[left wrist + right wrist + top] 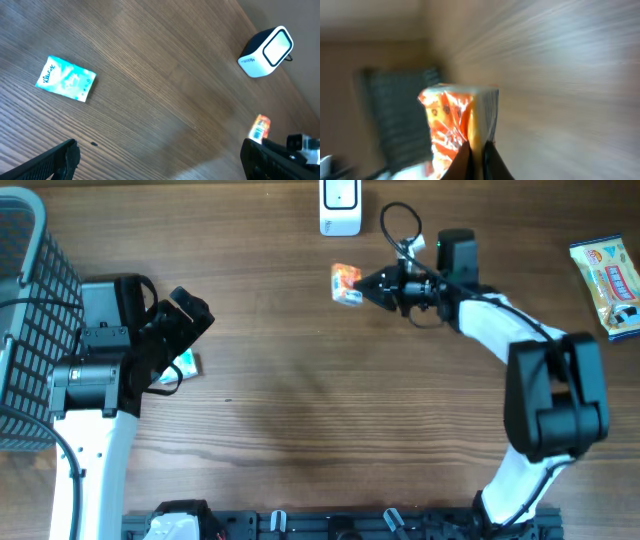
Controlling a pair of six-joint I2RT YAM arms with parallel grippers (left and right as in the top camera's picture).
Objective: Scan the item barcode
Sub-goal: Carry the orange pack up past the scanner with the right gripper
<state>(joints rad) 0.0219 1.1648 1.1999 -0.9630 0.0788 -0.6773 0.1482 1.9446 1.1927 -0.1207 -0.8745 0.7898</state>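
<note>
The packet's barcode is still short of the scanner, so my right gripper will next move outward to the scanner [340, 205], then across toward the snack bag [608, 275] to release.
My right gripper [366, 286] is shut on a small orange and white packet [346, 283], held above the table just below the white barcode scanner [340, 205]. In the right wrist view the orange packet [457, 122] is pinched on edge between the two dark fingertips [461, 165]. The left wrist view shows the scanner [265, 51] at the far right and the packet [259, 127] with a barcode label facing up. My left gripper [185, 315] stands open at the left with nothing in it; its fingers [55, 162] frame bare wood.
A teal tissue pack [183, 366] lies under the left arm, seen too as the tissue pack [66, 79]. A wire basket [25, 330] stands at the left edge. A yellow and blue snack bag [610, 285] lies at the far right.
</note>
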